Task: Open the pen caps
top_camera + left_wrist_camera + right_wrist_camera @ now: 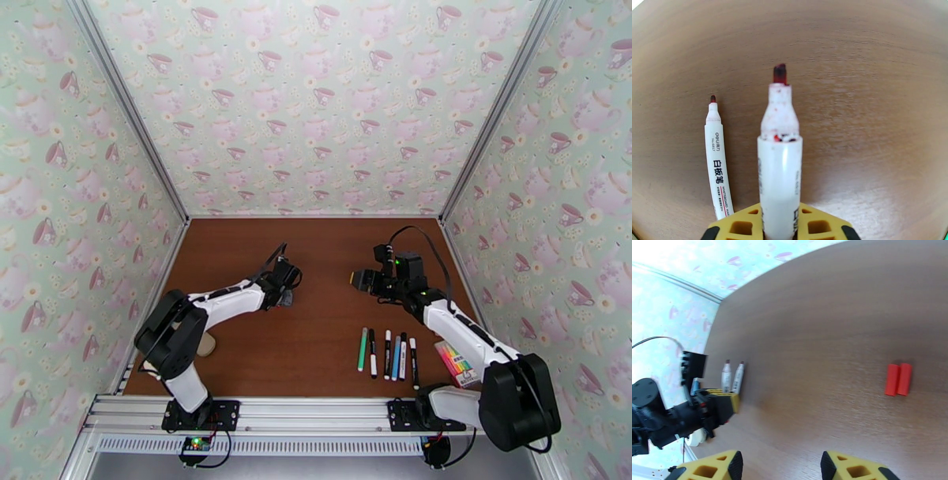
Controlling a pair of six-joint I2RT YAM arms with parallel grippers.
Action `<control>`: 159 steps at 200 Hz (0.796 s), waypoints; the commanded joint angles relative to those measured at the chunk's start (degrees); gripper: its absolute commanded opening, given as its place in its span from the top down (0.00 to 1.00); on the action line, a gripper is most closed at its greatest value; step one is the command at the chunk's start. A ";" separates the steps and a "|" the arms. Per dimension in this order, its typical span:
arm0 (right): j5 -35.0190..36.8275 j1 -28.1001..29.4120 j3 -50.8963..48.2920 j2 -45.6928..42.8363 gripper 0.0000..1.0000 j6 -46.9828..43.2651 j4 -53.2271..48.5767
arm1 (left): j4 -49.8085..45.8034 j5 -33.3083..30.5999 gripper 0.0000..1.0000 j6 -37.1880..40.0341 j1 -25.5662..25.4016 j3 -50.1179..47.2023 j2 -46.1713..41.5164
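The white pen's red tip is already bare, so I will move my left gripper down to the clear tabletop beside the second uncapped pen and let go of the white pen there.
My left gripper is shut on a white pen whose red tip is bare, held just above the table. A second uncapped white pen lies on the table to its left. In the right wrist view both pens show side by side at the left gripper. Two red pen caps lie together on the brown table, ahead and to the right of my right gripper, which is open with nothing between its fingers. Several capped pens lie in a row near the right arm's base.
A pink-yellow-orange highlighter pack lies to the right of the pen row. A pale round object sits beside the left arm. Patterned walls close in the table on three sides.
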 commanded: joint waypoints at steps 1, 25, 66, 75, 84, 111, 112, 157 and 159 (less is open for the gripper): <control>-1.32 0.42 -0.46 -1.42 0.42 1.24 1.13 | -1.56 -2.11 0.81 -1.12 0.30 1.76 1.79; -1.18 0.56 -0.16 -1.77 0.41 1.43 0.43 | -2.68 -3.21 0.79 -1.73 0.32 2.29 3.01; -0.96 1.21 0.25 -1.87 0.40 1.28 -0.20 | -4.00 -4.14 0.77 -2.59 0.33 3.26 5.49; -0.96 1.38 0.40 -1.87 0.40 1.28 -0.29 | -4.08 -4.48 0.77 -2.86 0.32 3.35 5.77; -0.88 1.56 0.49 -1.87 0.41 1.28 -0.45 | -3.99 -4.64 0.76 -2.88 0.35 3.35 5.86; -0.44 2.09 0.41 -1.82 0.41 1.18 -0.82 | -3.98 -4.93 0.73 -2.88 0.36 3.43 6.03; -0.44 2.13 0.37 -1.85 0.41 1.19 -0.82 | -4.02 -4.95 0.73 -2.88 0.32 3.39 6.03; 0.21 3.12 0.41 -1.71 0.40 0.87 -1.60 | -4.35 -5.17 0.64 -2.78 0.29 3.38 4.51; 0.25 3.14 0.37 -1.70 0.40 0.85 -1.65 | -4.34 -5.00 0.64 -2.83 0.35 3.35 4.29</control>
